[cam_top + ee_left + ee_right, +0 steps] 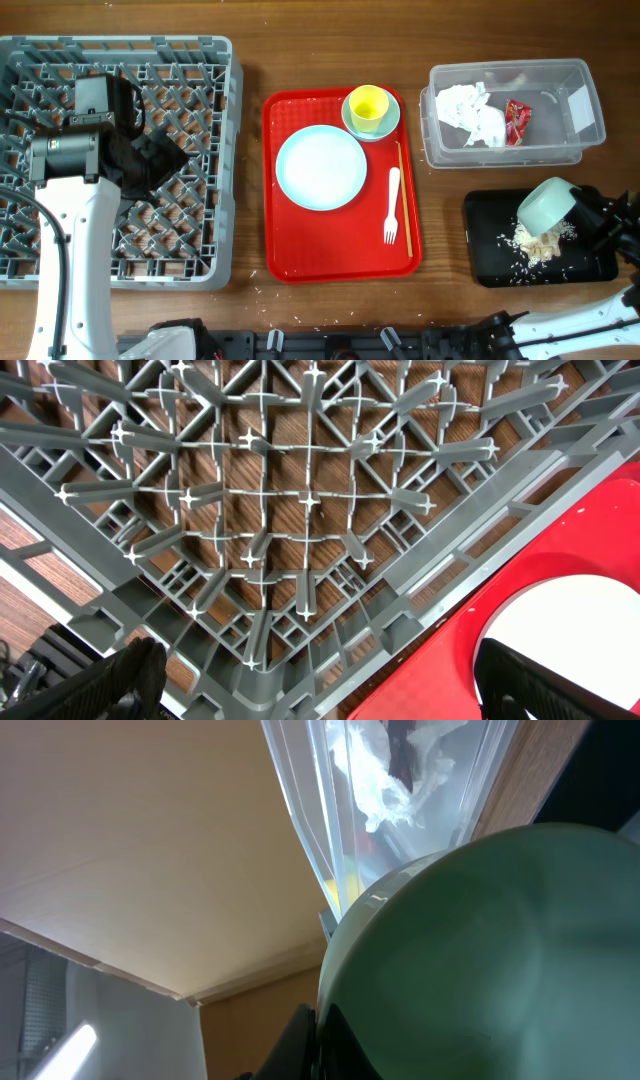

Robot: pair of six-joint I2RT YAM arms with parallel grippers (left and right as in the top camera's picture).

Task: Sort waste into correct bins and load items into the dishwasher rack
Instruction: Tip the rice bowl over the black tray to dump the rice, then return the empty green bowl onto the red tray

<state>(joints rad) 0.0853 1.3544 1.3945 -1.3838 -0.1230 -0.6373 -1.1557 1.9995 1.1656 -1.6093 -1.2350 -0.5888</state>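
Observation:
My right gripper will next turn the bowl upright, then lower it onto the red tray's bare near corner (304, 240) by the rack, with rice in the black tray.
My right gripper (590, 215) is shut on a pale green bowl (546, 205), held tipped over the black tray (490, 255); rice scraps (540, 243) lie in a heap below it. In the right wrist view the bowl (500, 950) fills the lower right, its rim pinched at my fingers (318, 1038). The clear tub (580, 135) holds the white napkin (470, 112) and red wrapper (518, 122). My left gripper (150, 160) is open and empty above the grey dishwasher rack (215, 60), which also fills the left wrist view (270, 510).
The red serving tray (300, 250) holds the light-blue plate (321, 167), a yellow cup (368, 106) inside the second green bowl (390, 125), the white fork (392, 205) and the wooden stick (402, 195). Rice grains are scattered on the wooden table.

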